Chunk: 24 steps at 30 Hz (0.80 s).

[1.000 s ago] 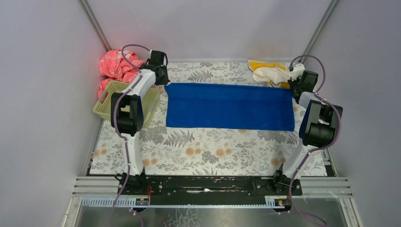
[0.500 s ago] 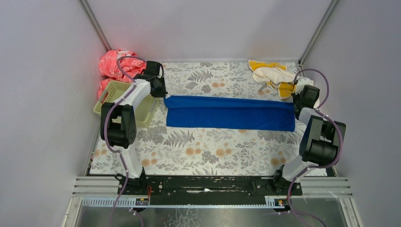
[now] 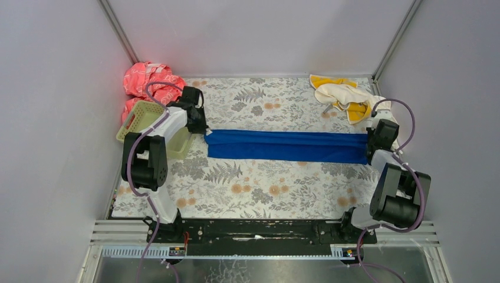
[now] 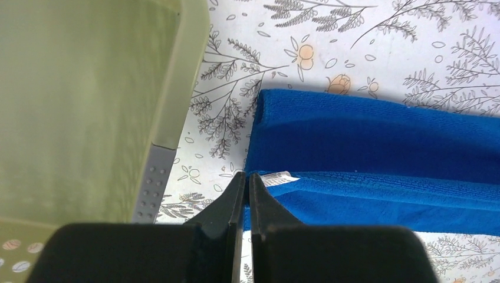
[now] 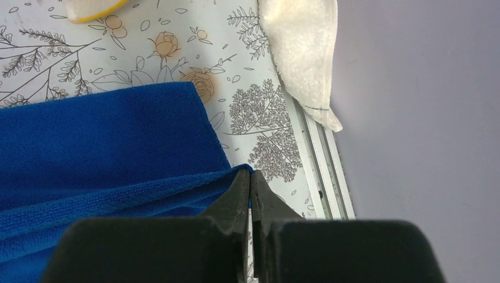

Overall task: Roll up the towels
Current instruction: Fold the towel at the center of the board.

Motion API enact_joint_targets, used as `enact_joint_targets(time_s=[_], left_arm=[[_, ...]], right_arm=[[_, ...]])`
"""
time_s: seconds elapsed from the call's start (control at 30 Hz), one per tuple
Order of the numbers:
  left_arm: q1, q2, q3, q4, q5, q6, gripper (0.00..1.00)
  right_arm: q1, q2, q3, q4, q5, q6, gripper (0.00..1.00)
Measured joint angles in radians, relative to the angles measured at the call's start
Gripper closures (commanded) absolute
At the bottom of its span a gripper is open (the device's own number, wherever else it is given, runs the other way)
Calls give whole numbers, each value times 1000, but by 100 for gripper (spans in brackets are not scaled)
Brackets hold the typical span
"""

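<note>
The blue towel's near part lies uncovered, so next my right gripper needs to bring the towel's corner back toward my base over it and release.
The royal blue towel (image 3: 286, 145) lies across the middle of the table as a long band folded over on itself. My left gripper (image 3: 206, 132) is shut on its left corner, seen in the left wrist view (image 4: 247, 175) beside the white label. My right gripper (image 3: 368, 140) is shut on its right corner, seen in the right wrist view (image 5: 250, 173). The blue towel shows in both wrist views (image 4: 377, 153) (image 5: 106, 147). The cream-white towel (image 3: 337, 93) lies bunched on the yellow-orange towel (image 3: 356, 109) at the back right; its end also shows in the right wrist view (image 5: 303, 53).
A light green basket (image 3: 141, 117) stands at the left, close to my left arm, and fills the left of the left wrist view (image 4: 88, 106). A pink-red patterned cloth (image 3: 144, 79) lies behind it. The table's metal edge rail (image 5: 321, 159) runs just right of my right gripper.
Both grippers have pulled the towel's far edge toward the near side, over the rest of it. The blue band is now about half as deep as one second ago.
</note>
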Motion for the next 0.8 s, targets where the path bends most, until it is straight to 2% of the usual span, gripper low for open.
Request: enact_joint_targets(time_s=[0.67,0.73,0.8], left_arm=[[-50,-46,-91,-5,-40,-17,100],[-56,-48,-105,-6,-47,-17,100],[-66,-49,-119,-7,-60,-17,98]], right_arm=[[-8,-145,-130,-20,92,12,96],[-8,-145,-135,-19,93,11,93],[-10,-145,-147,-19,94,11,86]])
